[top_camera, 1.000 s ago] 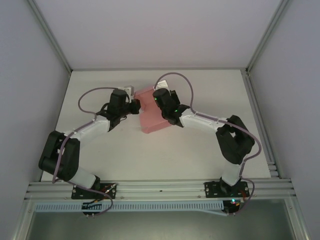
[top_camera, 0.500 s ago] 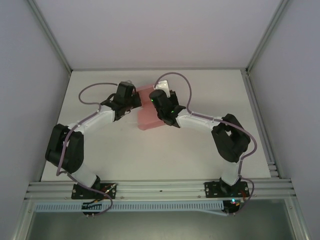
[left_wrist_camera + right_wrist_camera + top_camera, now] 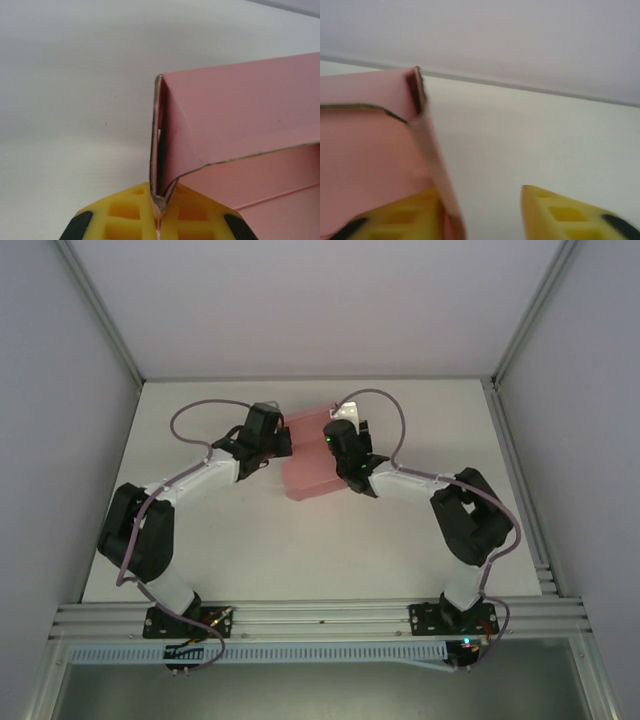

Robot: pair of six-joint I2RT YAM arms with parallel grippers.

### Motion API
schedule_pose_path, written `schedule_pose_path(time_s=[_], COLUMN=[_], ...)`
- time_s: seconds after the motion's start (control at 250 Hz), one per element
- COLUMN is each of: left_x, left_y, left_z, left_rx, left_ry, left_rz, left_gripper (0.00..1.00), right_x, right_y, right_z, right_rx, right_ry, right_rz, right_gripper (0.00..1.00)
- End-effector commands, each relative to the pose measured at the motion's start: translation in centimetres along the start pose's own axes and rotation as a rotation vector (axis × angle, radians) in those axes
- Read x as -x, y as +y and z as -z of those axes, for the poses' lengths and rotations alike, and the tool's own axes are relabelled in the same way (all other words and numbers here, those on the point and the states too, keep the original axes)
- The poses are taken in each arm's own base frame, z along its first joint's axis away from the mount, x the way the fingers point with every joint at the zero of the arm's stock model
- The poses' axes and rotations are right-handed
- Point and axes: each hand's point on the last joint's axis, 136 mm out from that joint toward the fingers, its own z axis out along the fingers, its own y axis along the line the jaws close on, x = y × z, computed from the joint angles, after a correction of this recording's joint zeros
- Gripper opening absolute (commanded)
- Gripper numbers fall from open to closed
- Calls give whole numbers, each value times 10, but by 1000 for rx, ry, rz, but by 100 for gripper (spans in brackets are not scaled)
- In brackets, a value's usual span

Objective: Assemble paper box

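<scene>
The card layers of the box's folded corner are pinched together, so my left gripper should turn and swing back over where the box's bottom lies, then let go of the corner.
The pink paper box (image 3: 305, 465) lies at the middle back of the white table, between the two arms. My left gripper (image 3: 288, 443) is at its left edge. In the left wrist view the yellow fingers (image 3: 125, 215) are shut on the folded corner of the paper box (image 3: 240, 110), pinching two card layers together at the left gripper (image 3: 159, 215). My right gripper (image 3: 340, 423) is at the box's far right corner. Seen from that wrist, the right gripper (image 3: 485, 215) stands open, and an upright wall of the paper box (image 3: 365, 150) leans against its left finger (image 3: 400, 220).
The white table (image 3: 400, 550) is boxed in by side walls and a back wall with metal posts. An aluminium rail (image 3: 545, 570) runs along the right edge and another across the front by the arm bases.
My right gripper has opened and let go of the box's wall. Both wrists have shifted to the right, and the left one holds the box's left edge.
</scene>
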Motion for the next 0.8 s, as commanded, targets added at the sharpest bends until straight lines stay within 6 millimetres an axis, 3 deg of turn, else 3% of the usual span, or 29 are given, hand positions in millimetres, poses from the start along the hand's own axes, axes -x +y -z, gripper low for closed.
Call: schedule_pose_path(time_s=[0.0,0.108,0.16,0.319,0.395,0.463,0.531,0.619,0.799], left_x=[11,16,17,22,24,25,23,3,-30], left_y=[14,14,13,5,-3,-4,-5,-15,-11], left_z=[9,14,15,16,17,20,23,31,43], left_rx=[45,40,36,-6,-47,-42,-42,-128,-58], left_ry=[-30,-44,-47,-37,-22,12,70,163,352], left_rz=[-32,-44,-47,-137,-303,-470,-639,-921,-1427], left_gripper=[0,0,0,0,0,0,0,0,0], right_x=[35,33,37,58,67,65,45,13,-30], right_y=[11,37,39,39,19,-16,-55,-93,-114], right_z=[17,53,69,117,123,115,106,102,117], right_rx=[248,523,589,745,685,533,368,221,144], right_ry=[-114,-96,-91,-125,-122,-49,66,198,301], right_rz=[22,74,55,-33,-151,-296,-434,-544,-503], right_gripper=[65,90,99,100,100,100,100,100,100])
